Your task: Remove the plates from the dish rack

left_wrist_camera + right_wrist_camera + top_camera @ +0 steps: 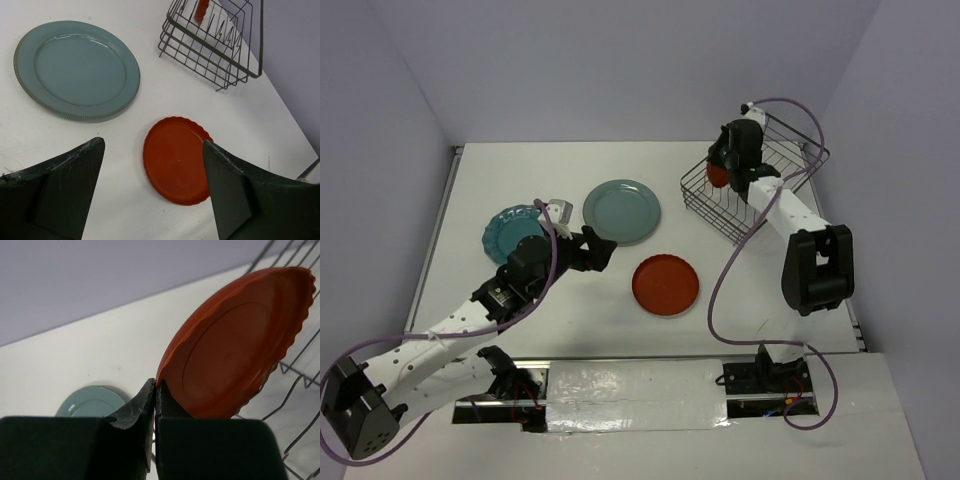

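Observation:
I will lift my right gripper out of the rack (800,170) next, move it back and down onto the flat red-orange plate, and release. Both plates match in colour.
The dark wire dish rack (800,170) stands at the back right. My right gripper (724,165) reaches into it and is shut on the rim of a red-orange plate (717,176), held on edge; the right wrist view shows the jaws (156,386) pinching that scalloped plate (235,355). Another red-orange plate (665,284) lies flat mid-table. The pale grey-green plate (621,211) and the teal scalloped plate (504,233) lie flat to the left. My left gripper (600,250) is open and empty, hovering between the grey-green plate (77,70) and the red one (175,160).
The rack (215,55) sits tilted near the table's right edge and the right wall. The left arm partly covers the teal plate. Cables loop from both arms over the near part of the table.

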{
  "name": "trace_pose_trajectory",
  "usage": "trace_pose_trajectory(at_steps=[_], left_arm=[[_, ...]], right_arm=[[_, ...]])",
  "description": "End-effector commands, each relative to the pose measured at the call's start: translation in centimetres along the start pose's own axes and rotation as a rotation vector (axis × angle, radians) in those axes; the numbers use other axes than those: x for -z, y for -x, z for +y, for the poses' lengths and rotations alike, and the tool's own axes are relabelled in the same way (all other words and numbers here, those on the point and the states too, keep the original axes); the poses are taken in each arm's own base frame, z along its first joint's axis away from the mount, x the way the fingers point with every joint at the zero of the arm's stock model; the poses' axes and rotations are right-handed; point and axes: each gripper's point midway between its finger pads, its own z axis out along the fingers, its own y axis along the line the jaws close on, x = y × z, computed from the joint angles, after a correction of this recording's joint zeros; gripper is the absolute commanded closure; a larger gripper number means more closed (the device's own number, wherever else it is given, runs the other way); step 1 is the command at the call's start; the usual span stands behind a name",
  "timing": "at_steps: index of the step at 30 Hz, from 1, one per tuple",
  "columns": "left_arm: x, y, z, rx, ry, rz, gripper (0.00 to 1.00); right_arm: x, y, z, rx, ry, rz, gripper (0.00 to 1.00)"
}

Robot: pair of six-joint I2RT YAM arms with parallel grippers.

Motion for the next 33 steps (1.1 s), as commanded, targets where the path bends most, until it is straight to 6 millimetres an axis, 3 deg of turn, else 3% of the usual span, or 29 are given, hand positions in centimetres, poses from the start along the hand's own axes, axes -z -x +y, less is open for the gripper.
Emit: trace_pose_trajectory(at_steps=[1, 7, 11, 14, 17, 18, 20, 21, 23, 29, 33], left_arm=[[0.5, 2.8, -1.0, -0.002, -0.021, -0.083, 0.09], [0.7, 3.1, -1.0, 0.0, -0.019, -0.094, 0.09], [1.1, 3.5, -0.9, 0.003, -0.012, -0.11, 0.09], [1.6, 3.8, -0.5, 0.013, 0.002, -0.132, 0.09], [2.3, 4.5, -0.1, 0.028, 0.022, -0.162, 0.1], [2.5, 4.6, 0.3, 0.034, 0.046, -0.171, 0.1], [3.2, 5.0, 0.8, 0.046, 0.067, -0.194, 0.1], [3.5, 5.2, 1.4, 0.055, 0.096, -0.211, 0.1], [4.4, 5.6, 1.8, 0.079, 0.108, -0.247, 0.1], [6.2, 6.5, 3.8, 0.14, 0.199, -0.324, 0.1], [6.7, 6.7, 4.4, 0.158, 0.231, -0.34, 0.1]], right_arm=[[5.7, 10.2, 4.0, 0.036, 0.098, -0.211, 1.0], [10.3, 11.3, 6.7, 0.049, 0.214, -0.189, 1.0], [12.8, 9.0, 9.0, 0.127, 0.251, -0.09, 1.0], [14.8, 6.2, 10.2, 0.201, 0.201, -0.008, 1.0], [17.0, 2.4, 11.1, 0.308, 0.17, 0.069, 1.0], [18.2, 0.4, 12.6, 0.356, 0.205, 0.088, 1.0], [19.2, -1.1, 12.8, 0.41, 0.181, 0.086, 1.0], [20.3, -3.1, 13.3, 0.449, 0.2, 0.12, 1.0], [21.0, -4.8, 12.9, 0.487, 0.171, 0.137, 1.0], [23.9, -13.4, 12.7, 0.676, 0.159, 0.302, 1.0], [24.4, -18.4, 11.7, 0.729, 0.197, 0.395, 1.0]])
